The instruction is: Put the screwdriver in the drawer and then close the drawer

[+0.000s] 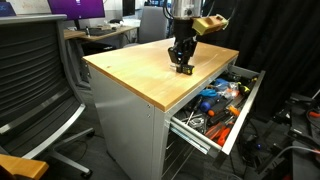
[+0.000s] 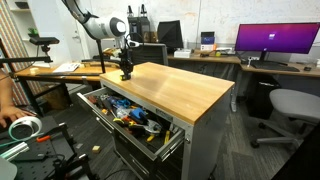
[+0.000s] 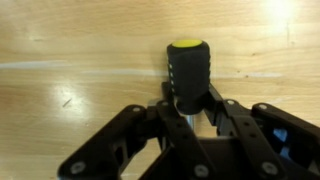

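Observation:
The gripper moves back past the wood top's edge and down into the open drawer next. It releases the screwdriver there, as the drawer lies below and back.
The screwdriver (image 3: pixel 188 66), black with a yellow end cap, stands out between my fingers in the wrist view, over the wooden cabinet top (image 1: pixel 150 70). My gripper (image 3: pixel 192 112) is shut on its handle, near where the shaft begins. In both exterior views the gripper (image 1: pixel 184 68) (image 2: pixel 126 74) points down at the wood top near the drawer-side edge, and the tool itself shows just below the fingers. The top drawer (image 1: pixel 247 108) (image 2: pixel 168 137) is pulled wide open beside it. It is full of orange, blue and other tools.
An office chair (image 1: pixel 35 75) stands beside the cabinet. Desks with monitors (image 2: pixel 275 40) and another chair (image 2: pixel 290 108) lie behind. A tape roll (image 2: pixel 24 128) and cables are near the floor by the open drawer. Lower drawers sit under the open one.

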You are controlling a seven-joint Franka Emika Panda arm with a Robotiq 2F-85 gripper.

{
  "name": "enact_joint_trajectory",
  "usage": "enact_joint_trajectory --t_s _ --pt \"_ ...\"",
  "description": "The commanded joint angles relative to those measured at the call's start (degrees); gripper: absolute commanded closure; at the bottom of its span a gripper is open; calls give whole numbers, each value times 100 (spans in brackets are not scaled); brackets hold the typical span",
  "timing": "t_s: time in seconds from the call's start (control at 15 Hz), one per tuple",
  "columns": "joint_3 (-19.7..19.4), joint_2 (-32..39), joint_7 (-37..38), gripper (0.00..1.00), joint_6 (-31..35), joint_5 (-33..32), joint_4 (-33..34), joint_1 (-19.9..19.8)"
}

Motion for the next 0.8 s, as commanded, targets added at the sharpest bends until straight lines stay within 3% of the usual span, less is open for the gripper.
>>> enact_joint_trajectory --t_s 0.0,0.4,0.73 --pt "-242 -254 186 85 -467 -133 -231 47" --pt "-500 -1061 887 86 -1439 -160 -1498 -119" --pt "-503 -1956 1414 86 -1071 -301 -3012 -431"
